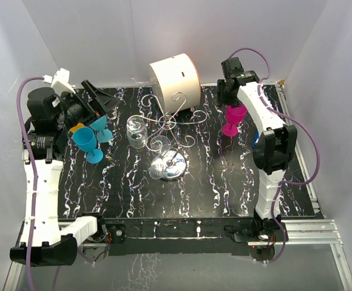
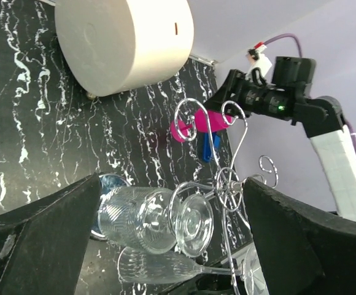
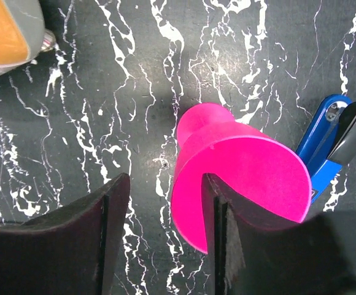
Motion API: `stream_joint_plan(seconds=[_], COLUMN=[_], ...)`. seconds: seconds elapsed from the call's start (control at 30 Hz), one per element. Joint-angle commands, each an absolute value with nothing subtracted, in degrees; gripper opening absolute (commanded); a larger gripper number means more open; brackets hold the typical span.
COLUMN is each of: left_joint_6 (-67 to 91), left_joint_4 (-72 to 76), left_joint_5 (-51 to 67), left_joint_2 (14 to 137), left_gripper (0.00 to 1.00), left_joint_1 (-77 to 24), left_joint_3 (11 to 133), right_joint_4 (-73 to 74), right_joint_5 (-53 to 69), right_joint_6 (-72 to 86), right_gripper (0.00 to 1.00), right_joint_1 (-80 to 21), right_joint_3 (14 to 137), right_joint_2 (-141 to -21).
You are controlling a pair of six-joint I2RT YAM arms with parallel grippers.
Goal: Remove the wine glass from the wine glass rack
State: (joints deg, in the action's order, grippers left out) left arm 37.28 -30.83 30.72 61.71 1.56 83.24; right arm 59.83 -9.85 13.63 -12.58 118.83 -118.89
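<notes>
The wine glass hangs upside down, so the left gripper will move toward the right in the top view and turn its fingers down over the wine glass's foot.
The silver wire wine glass rack [image 1: 175, 124] stands mid-table on its round chrome base [image 1: 169, 165]. A clear ribbed wine glass [image 1: 136, 132] hangs upside down from its left scroll arm. In the left wrist view this wine glass [image 2: 142, 218] lies between my wide-spread fingers, its foot [image 2: 194, 224] caught in the wire loop. My left gripper [image 2: 172, 184] is open and touches nothing. My right gripper [image 3: 166, 178] is open at the back right, one finger [image 3: 227, 246] inside the rim of a pink goblet [image 3: 245, 172].
A white drum [image 1: 175, 77] lies on its side behind the rack. Two blue goblets [image 1: 86, 140] stand under my left arm [image 1: 42, 182]. The pink goblet [image 1: 233, 119] and a blue stapler-like object [image 3: 322, 144] sit at the back right. White walls enclose the table.
</notes>
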Motion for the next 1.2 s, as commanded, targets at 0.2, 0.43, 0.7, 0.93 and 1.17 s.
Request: stream_joint_plan(seconds=[0.2, 0.43, 0.7, 0.93, 1.17], left_joint_6=[31.02, 22.28, 6.32, -1.98, -2.67], left_joint_4=[-39.97, -45.85, -51.94, -53.09, -53.17], left_joint_5=[26.39, 24.83, 17.44, 9.86, 10.02], left_joint_2=[54.57, 55.99, 64.51, 66.07, 67.37], left_gripper=[0.98, 0.95, 0.94, 0.95, 0.89], left_joint_1=[-2.11, -8.55, -21.10, -25.16, -26.08], left_joint_3=[84.40, 89.07, 98.87, 98.86, 98.08], right_joint_4=[43.02, 32.32, 27.57, 22.41, 19.72], right_joint_5=[0.70, -0.86, -3.37, -3.58, -3.55], right_joint_6=[13.64, 13.34, 12.85, 12.58, 12.43], right_gripper=[0.86, 0.98, 0.98, 0.98, 0.98], right_joint_1=[-12.22, -12.22, -12.21, -12.19, -12.21], right_joint_3=[110.99, 99.74, 92.85, 89.10, 87.72], right_joint_2=[-96.59, -83.27, -76.56, -71.70, -70.30])
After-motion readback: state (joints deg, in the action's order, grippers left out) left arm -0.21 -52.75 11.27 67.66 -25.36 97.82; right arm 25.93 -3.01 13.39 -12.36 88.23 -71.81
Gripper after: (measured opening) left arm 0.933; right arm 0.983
